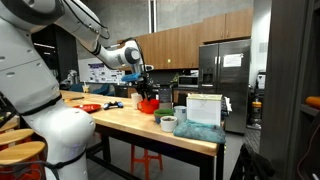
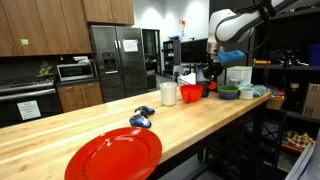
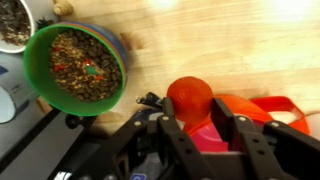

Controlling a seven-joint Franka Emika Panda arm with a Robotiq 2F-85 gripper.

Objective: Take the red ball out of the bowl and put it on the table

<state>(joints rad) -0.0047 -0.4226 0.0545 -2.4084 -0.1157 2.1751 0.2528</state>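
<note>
My gripper will next move away from the red bowl point(image 1: 149, 104) toward the flat red dish, then down to the bare wood between them, as that part of the table is clear.
In the wrist view my gripper point(image 3: 197, 115) has its two black fingers closed on either side of the red ball point(image 3: 190, 97). It holds the ball just above the rim of the red bowl point(image 3: 250, 104). The light wooden table point(image 3: 220, 40) shows beyond. In both exterior views the gripper point(image 1: 146, 88) point(image 2: 211, 74) hangs low over the red bowl point(image 1: 149, 104) point(image 2: 192, 92) near the far part of the table point(image 1: 120, 122) point(image 2: 60, 130). The ball shows at its fingertips in the second exterior view.
A green bowl point(image 3: 75, 65) of brown bits stands close beside the gripper; it also shows in an exterior view point(image 2: 228, 92). A flat red dish point(image 2: 113, 155), a small blue object point(image 2: 141, 120) and a white cup point(image 2: 169, 93) sit on the table. A white box point(image 1: 203, 108) stands near the table's end.
</note>
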